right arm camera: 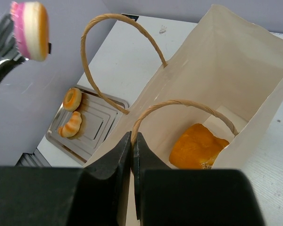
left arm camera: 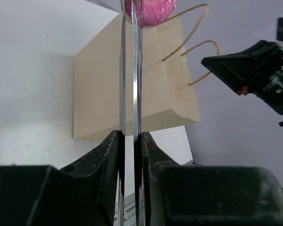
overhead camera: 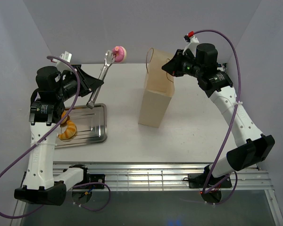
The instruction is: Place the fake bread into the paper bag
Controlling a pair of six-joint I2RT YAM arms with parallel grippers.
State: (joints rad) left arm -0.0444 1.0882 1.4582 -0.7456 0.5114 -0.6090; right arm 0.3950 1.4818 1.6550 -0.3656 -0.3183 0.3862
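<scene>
I will next swing the tongs with my left gripper to the right in the top view, over the paper bag's opening [overhead camera: 159, 77], to let go of the bun.
The paper bag [overhead camera: 155, 101] stands upright mid-table, its mouth open. My right gripper [overhead camera: 170, 68] is shut on the loop of a string handle [right arm camera: 133, 137]. One golden-orange fake bread [right arm camera: 196, 147] lies on the bag's bottom. My left gripper [overhead camera: 94, 85] is shut on long silver tongs [left arm camera: 123, 70], held in the air left of the bag. The tong tips pinch a pink-topped toy bun [overhead camera: 118, 53], also seen in the left wrist view [left arm camera: 151, 9] and the right wrist view [right arm camera: 30, 23]. A toy croissant [overhead camera: 67, 131] lies on the tray.
The flat silver tray [overhead camera: 95, 126] lies at the left front, under my left arm. The right wrist view shows a ring-shaped bun [right arm camera: 72, 99] and the croissant [right arm camera: 70, 125] on it. Grey walls enclose the table on three sides.
</scene>
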